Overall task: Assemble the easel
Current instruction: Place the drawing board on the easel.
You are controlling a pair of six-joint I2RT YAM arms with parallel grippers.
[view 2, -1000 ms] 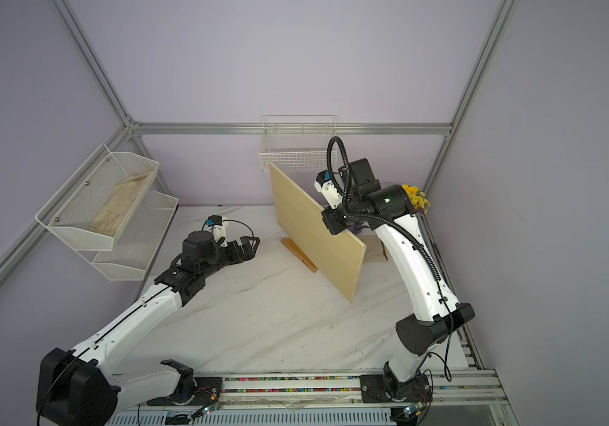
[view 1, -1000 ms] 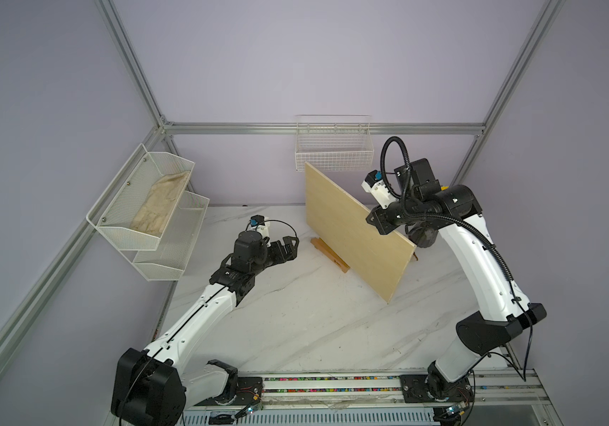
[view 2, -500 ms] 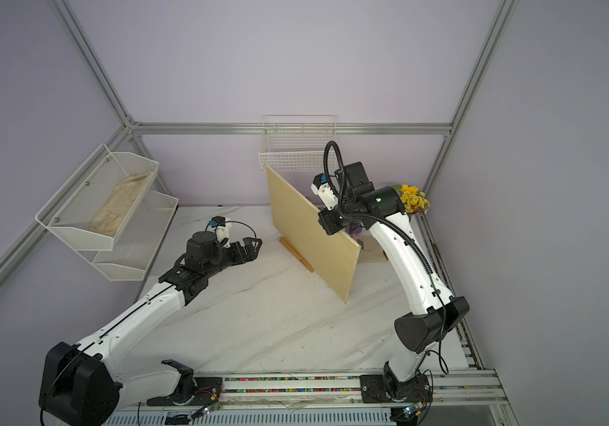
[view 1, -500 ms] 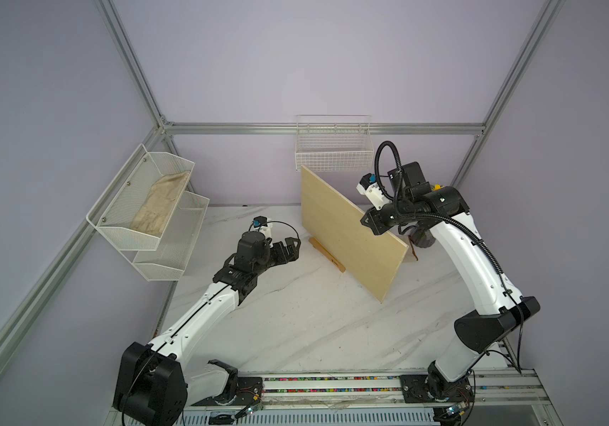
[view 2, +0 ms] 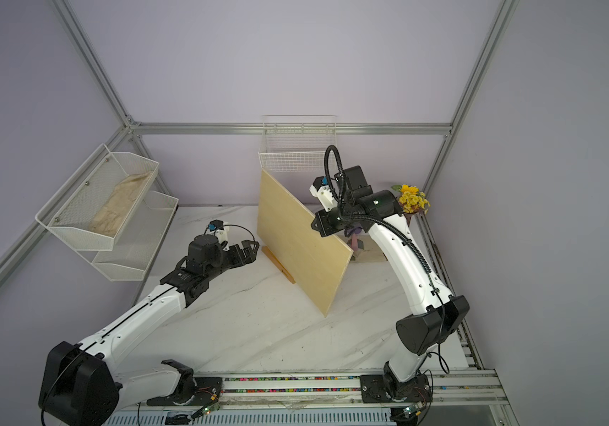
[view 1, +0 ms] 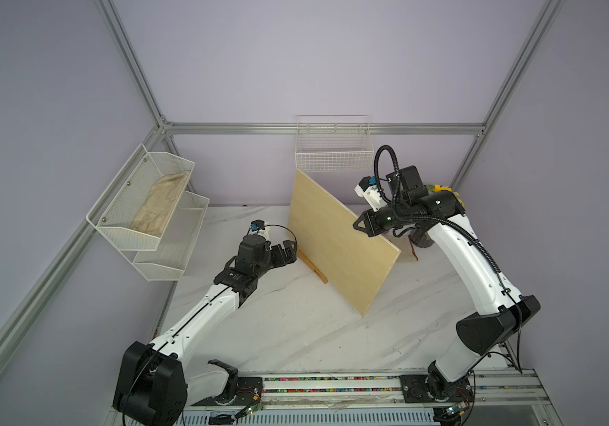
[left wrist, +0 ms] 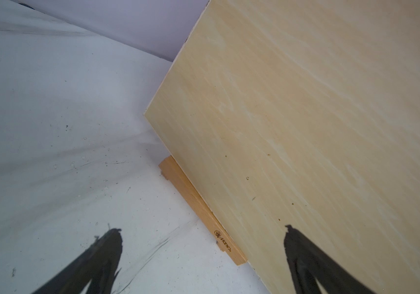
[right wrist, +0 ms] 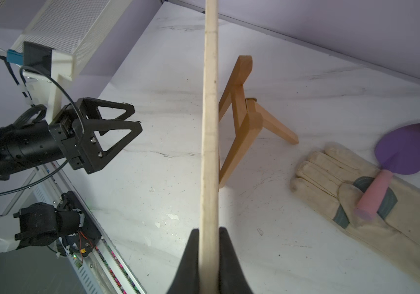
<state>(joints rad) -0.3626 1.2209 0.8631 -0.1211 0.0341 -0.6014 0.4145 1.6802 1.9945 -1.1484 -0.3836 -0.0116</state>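
Next, my right gripper shifts toward my left gripper, lays the board [view 1: 336,243] against the easel's uprights, then releases its upper edge, as their tops stand clear.
The easel [right wrist: 239,122] is an orange-brown wooden A-frame standing on the table with its back leg spread. The large pale board [view 1: 336,243] [view 2: 299,239] hides most of it in both top views. Only its ledge bar [view 1: 312,266] [view 2: 277,263] [left wrist: 198,208] shows there. My right gripper [right wrist: 209,230] [view 1: 360,225] is shut on the board's upper edge [right wrist: 210,127] and holds it tilted. The board's lower edge runs along the ledge bar; I cannot tell whether they touch. My left gripper [left wrist: 202,231] [view 1: 288,250] [right wrist: 133,119] stands open and holds nothing, just short of the ledge bar's end.
A work glove [right wrist: 371,201] with a purple trowel [right wrist: 402,150] on it lies behind the easel. Yellow flowers [view 2: 411,199] stand at the back right. A wire basket [view 1: 334,155] hangs on the back wall. A two-tier mesh shelf [view 1: 148,206] on the left wall holds a cloth.
My right gripper has carried the board to the left and lower, and the ledge bar has shifted left and forward along with it. The left gripper has hardly moved and stays open.
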